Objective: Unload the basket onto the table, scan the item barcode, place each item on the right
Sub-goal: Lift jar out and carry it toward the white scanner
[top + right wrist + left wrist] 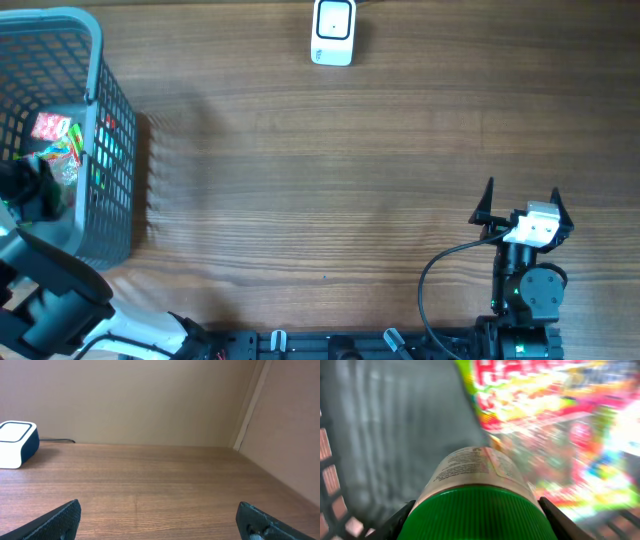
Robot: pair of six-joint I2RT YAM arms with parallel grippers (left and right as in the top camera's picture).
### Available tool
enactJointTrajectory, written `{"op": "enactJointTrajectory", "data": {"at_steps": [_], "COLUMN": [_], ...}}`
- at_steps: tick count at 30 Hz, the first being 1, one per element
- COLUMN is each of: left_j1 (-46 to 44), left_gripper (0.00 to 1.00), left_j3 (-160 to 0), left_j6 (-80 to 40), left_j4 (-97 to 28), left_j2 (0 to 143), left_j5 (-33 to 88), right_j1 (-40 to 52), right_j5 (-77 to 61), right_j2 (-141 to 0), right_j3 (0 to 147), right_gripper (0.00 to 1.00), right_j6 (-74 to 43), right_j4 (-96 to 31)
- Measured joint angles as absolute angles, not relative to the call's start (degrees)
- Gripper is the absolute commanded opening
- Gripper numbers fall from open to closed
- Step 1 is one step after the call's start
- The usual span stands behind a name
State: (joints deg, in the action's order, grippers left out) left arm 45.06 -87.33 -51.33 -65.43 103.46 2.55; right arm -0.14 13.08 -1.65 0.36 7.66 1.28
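The robot should next lift its left gripper, cross past the side of the basket, right of it in the overhead view, then go down and let go of the item on clear tabletop in front of the scanner.
The item is a pale bottle (472,467) with a printed label and a ribbed green cap (477,517). It fills the lower half of the left wrist view. My left gripper (476,510) is shut on it, one dark finger (400,520) pressed against each side of the cap. From overhead, that gripper (35,190) is down inside the grey basket (112,110) at the far left, and the bottle is hidden under the arm. The white barcode scanner (333,32) stands at the table's back edge. My right gripper (522,200) rests open near the front right, holding nothing.
Colourful snack packets (560,420) lie in the basket beside the bottle, also visible from overhead as packets (55,135). The basket's mesh walls (335,480) close in on the left. The right wrist view shows the scanner (17,442) far left and a wall behind the table.
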Motion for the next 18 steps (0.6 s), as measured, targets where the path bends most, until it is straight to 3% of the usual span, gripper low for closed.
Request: {"op": "enactJointTrajectory", "data": {"at_steps": [6, 18], "left_j1": [43.42, 36.14], "left_gripper": [0.53, 0.49], "left_j3": [-95.35, -101.23], "left_j6": [-50.0, -49.67], "left_j4": [-70.3, -69.56], "left_j2": [99.37, 83.35], "left_j5": [6.39, 16.8], "right_j1": [-0.14, -0.14], "right_j5": [13.08, 13.08], "right_j2": [-1.65, -1.65], "right_j3": [0.36, 0.36], "right_gripper": [1.0, 1.0], "right_j6": [7.66, 7.66], "right_j4": [1.28, 1.28]}}
